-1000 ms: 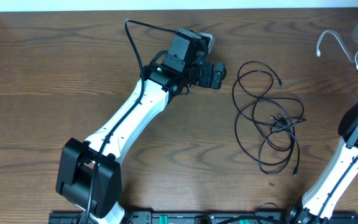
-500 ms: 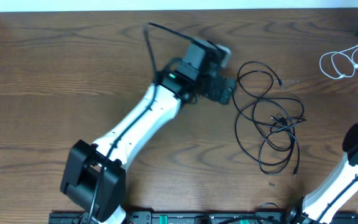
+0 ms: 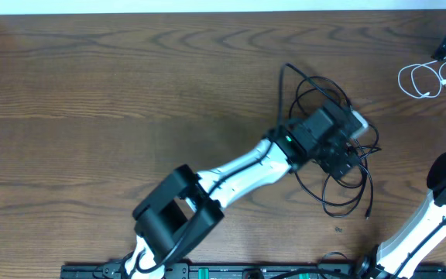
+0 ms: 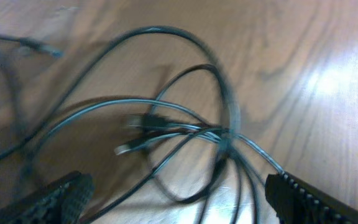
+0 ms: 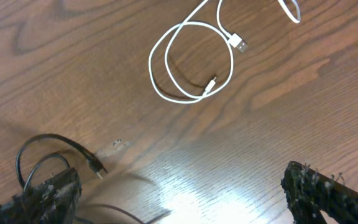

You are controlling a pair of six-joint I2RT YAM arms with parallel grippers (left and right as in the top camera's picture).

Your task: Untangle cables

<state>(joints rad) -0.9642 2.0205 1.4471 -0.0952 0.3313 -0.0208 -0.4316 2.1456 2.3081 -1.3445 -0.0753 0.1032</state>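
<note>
The black cable pieces bunch at one crossing between my open fingers, so my left gripper will next move down and to the right in the overhead view, onto the heap of cables.
Several thin black cables (image 3: 371, 194) lie tangled in loops on the wooden table, right of centre. My left gripper (image 3: 345, 155) hovers over that tangle. In the left wrist view it (image 4: 179, 204) is open, its fingertips (image 4: 58, 199) wide apart, with blurred black strands and two small plugs (image 4: 135, 134) on the table between and ahead of them. The white cable (image 3: 420, 79) lies in a loose coil at the far right. My right gripper (image 5: 185, 199) is open above bare wood, just short of that white coil (image 5: 191, 62), gripping nothing. A black plug end (image 5: 95, 167) lies near its left finger.
The left arm (image 3: 238, 167) stretches diagonally from its base at the bottom left. The right arm (image 3: 440, 194) rises along the right edge. The left arm's thicker black cord (image 3: 287, 74) arcs above the tangle. A small pale speck (image 3: 337, 229) lies near the front.
The left arm swung right from the table's upper middle to over the black tangle. The right gripper opened and let go of the white cable, which now lies coiled on the table.
</note>
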